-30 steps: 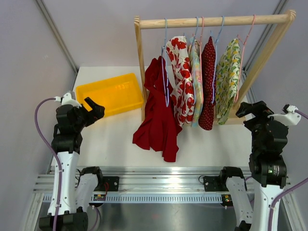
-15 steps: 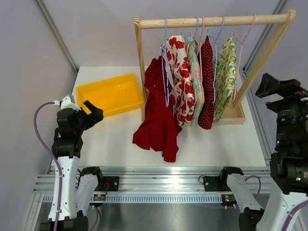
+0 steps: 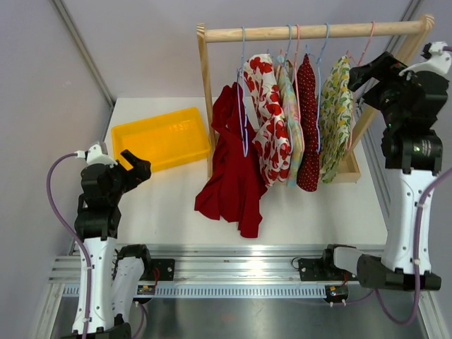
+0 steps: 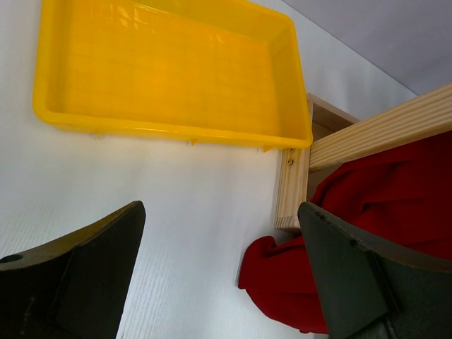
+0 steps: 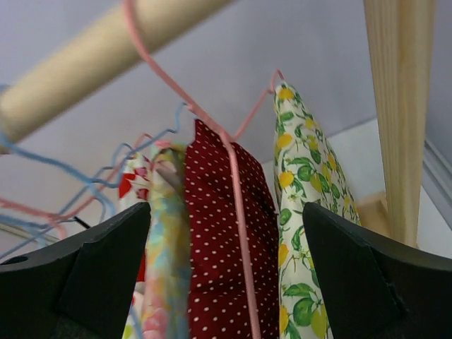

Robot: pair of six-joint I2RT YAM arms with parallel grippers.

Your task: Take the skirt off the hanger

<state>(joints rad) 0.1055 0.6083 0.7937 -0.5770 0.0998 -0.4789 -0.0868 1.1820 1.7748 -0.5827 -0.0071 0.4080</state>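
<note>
My right gripper lowers a little beside the pink hanger (image 5: 236, 198) next. It then closes on the hanger's near arm below the hanger's neck (image 5: 245, 265), because that wire runs between my open fingers.
Several garments hang on wire hangers from a wooden rod (image 3: 318, 31): a red one (image 3: 233, 169) trailing onto the table, a red-floral one (image 3: 265, 113), a pastel one (image 3: 289, 120), a dark red polka-dot one (image 3: 306, 120) and a lemon-print one (image 3: 335, 120). My right gripper (image 3: 366, 70) is open, raised beside the rod's right end, facing the pink hanger (image 5: 236, 198) of the lemon-print garment (image 5: 304, 212). It holds nothing. My left gripper (image 3: 136, 166) is open and empty, low at the left, facing the yellow tray.
A yellow tray (image 3: 161, 138) lies at the back left of the white table, beside the rack's left post (image 3: 206, 106). The rack's slanted right post (image 5: 399, 106) stands close to the right gripper. The rack's wooden base (image 4: 291, 191) lies by the red cloth.
My right arm has risen from low at the table's right side to the rod's right end. The garments swayed slightly. My left arm shifted a little sideways.
</note>
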